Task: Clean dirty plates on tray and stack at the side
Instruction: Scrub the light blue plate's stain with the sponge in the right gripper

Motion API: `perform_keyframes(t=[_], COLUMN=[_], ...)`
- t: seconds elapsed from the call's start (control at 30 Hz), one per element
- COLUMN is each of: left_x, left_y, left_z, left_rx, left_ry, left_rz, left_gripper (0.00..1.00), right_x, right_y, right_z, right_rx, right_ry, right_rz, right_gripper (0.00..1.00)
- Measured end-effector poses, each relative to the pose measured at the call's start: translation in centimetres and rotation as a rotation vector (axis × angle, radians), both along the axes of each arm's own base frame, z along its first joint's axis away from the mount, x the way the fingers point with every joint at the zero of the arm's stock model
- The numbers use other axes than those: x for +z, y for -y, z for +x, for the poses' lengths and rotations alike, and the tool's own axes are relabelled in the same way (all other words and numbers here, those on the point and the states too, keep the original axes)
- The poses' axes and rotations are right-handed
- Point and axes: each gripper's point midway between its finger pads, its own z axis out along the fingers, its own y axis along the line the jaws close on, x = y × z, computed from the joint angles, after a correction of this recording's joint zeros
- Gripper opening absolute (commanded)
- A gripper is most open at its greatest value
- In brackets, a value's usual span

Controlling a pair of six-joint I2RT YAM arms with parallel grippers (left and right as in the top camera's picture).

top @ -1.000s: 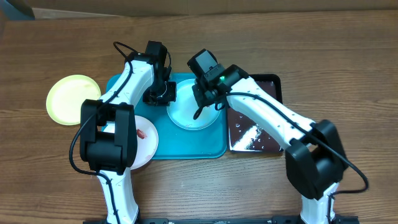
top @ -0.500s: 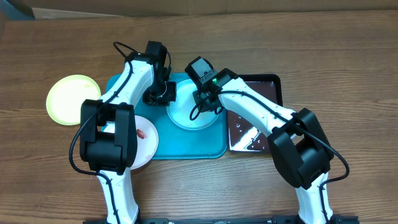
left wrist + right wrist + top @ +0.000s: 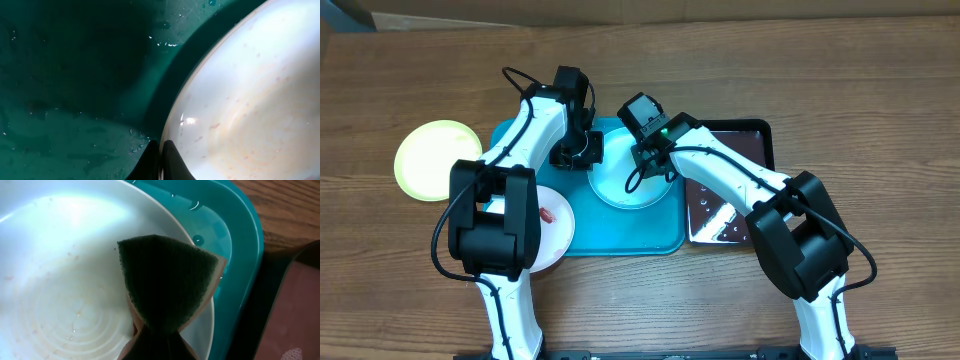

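Note:
Next I will move my right gripper off the plate and onto the black tray (image 3: 292, 317) to release the sponge (image 3: 167, 280), as this tray lies to its right in the overhead view.
The light blue plate (image 3: 620, 188) lies on the turquoise tray (image 3: 620, 238). My left gripper (image 3: 582, 152) is shut on the plate's left rim; in the left wrist view the fingertips (image 3: 172, 161) pinch the rim of the plate (image 3: 250, 100) over the wet tray (image 3: 75, 75). My right gripper (image 3: 655, 165) is shut on a green-faced sponge (image 3: 167, 280), which rests on the plate's (image 3: 60, 270) right inner side. The white plate (image 3: 555, 225) with a red smear sits at the tray's left front edge, partly under my left arm. The cream plate (image 3: 432, 160) lies on the table at the left.
A glossy black tray (image 3: 740, 200) with white foam sits right of the turquoise tray, touching it. The turquoise tray's rim (image 3: 240, 240) and the wooden table (image 3: 290, 205) show behind the sponge. Both arms crowd the tray's far half.
My right gripper has lowered the sponge onto the light blue plate. The left gripper and the other plates have not moved.

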Motion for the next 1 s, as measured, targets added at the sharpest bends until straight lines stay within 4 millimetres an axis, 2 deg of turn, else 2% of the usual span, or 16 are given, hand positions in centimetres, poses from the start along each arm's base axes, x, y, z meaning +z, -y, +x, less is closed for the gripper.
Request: perform_keyframes(t=[0.57, 0.8, 1.0], left_x=[0.0, 0.0, 0.0], left_y=[0.0, 0.0, 0.0], left_z=[0.0, 0.0, 0.0], left_rx=[0.000, 0.000, 0.000], left_ry=[0.000, 0.000, 0.000], left_rz=[0.000, 0.000, 0.000], left_gripper=[0.04, 0.04, 0.04], right_x=[0.0, -1.7, -1.9], right_y=[0.5, 0.5, 0.0], right_z=[0.3, 0.2, 0.0], right_rx=[-0.028, -0.029, -0.020], right_ry=[0.002, -0.021, -0.045], right_rz=[0.001, -0.015, 0.018], right_gripper=[0.04, 0.04, 0.04])
